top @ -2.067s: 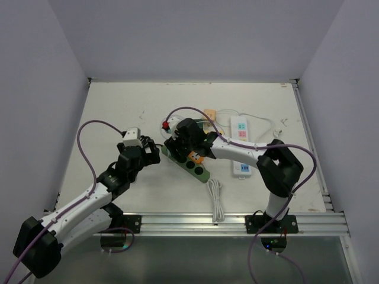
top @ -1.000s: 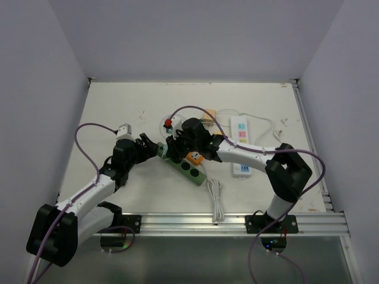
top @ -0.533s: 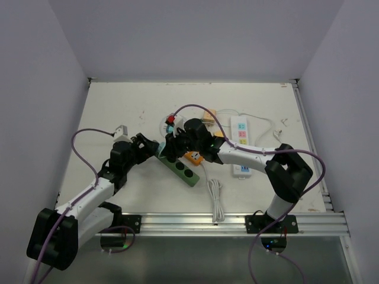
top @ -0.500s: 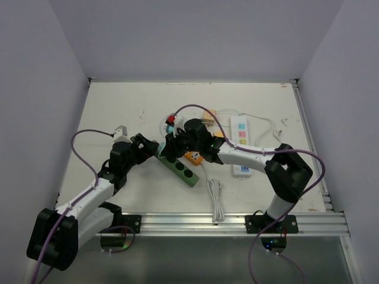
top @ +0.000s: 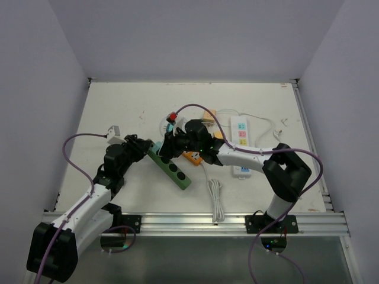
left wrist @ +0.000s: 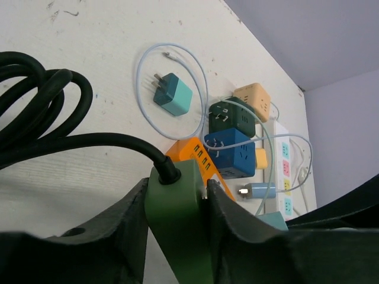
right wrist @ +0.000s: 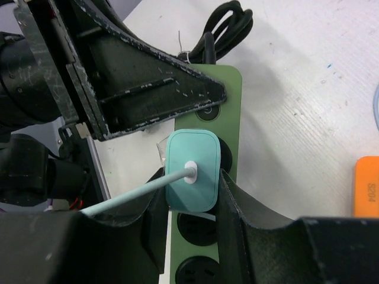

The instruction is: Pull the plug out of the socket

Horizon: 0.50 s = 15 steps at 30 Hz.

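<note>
My right gripper lifts next, moves toward the white power strip and lowers to release between the two yellow adapters. The teal plug point(right wrist: 192, 170) is already out of the green power strip's outlet, hence this move.
The socket is a green power strip point(top: 170, 168) lying at a slant at mid-table. A teal plug point(right wrist: 192, 170) with a pale cable is out of its outlets, held just above the strip near the switch end. My right gripper point(right wrist: 191, 178) is shut on the plug, one finger on each side of it. My left gripper point(left wrist: 176, 188) is shut on the strip's cord end point(left wrist: 177, 204), where the black cord point(left wrist: 89, 142) enters. Seen from above, the left gripper point(top: 147, 148) and the right gripper point(top: 168, 146) meet over the strip's far end.
Behind the strip lie an orange USB strip point(left wrist: 190, 155), a blue cube adapter point(left wrist: 231, 152), a dark green cube point(left wrist: 232, 116) and a tan cube point(left wrist: 254, 97). A loose teal charger point(left wrist: 173, 96) lies by a thin cable loop. A white power strip point(top: 240, 135) and a bundled white cable point(top: 215, 192) lie to the right.
My left gripper has reached in and closed on the strip's cord end. The green strip has slid left and toward the front edge. My right gripper has closed on the plug.
</note>
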Motion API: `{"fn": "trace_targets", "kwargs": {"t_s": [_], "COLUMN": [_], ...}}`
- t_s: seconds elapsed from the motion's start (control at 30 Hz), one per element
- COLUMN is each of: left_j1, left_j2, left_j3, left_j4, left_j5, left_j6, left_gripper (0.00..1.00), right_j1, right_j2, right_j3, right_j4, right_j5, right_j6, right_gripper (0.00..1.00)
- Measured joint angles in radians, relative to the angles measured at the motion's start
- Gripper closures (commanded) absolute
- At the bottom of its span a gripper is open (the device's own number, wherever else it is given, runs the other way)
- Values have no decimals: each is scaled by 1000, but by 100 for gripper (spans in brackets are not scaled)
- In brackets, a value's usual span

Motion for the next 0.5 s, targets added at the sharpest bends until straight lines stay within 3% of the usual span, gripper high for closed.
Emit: {"fn": "trace_targets", "kwargs": {"t_s": [0.03,0.1,0.5], "left_j1": [2,4,-1], "left_j2": [-3,-6,58], "left_j3": [0,5,54], "left_j4": [1,20,0], "left_j5": [-2,-8,-28], "left_j6": [-8,-29,59], "left_gripper": [87,100,100], "right_j1": [0,5,6], "right_j2": [1,2,1], "right_j3": [0,-7,-35], "right_j4": [0,-4,42], "right_j5": [-1,1,53], "right_j6": [2,3,18], "right_gripper": [100,100,100]}}
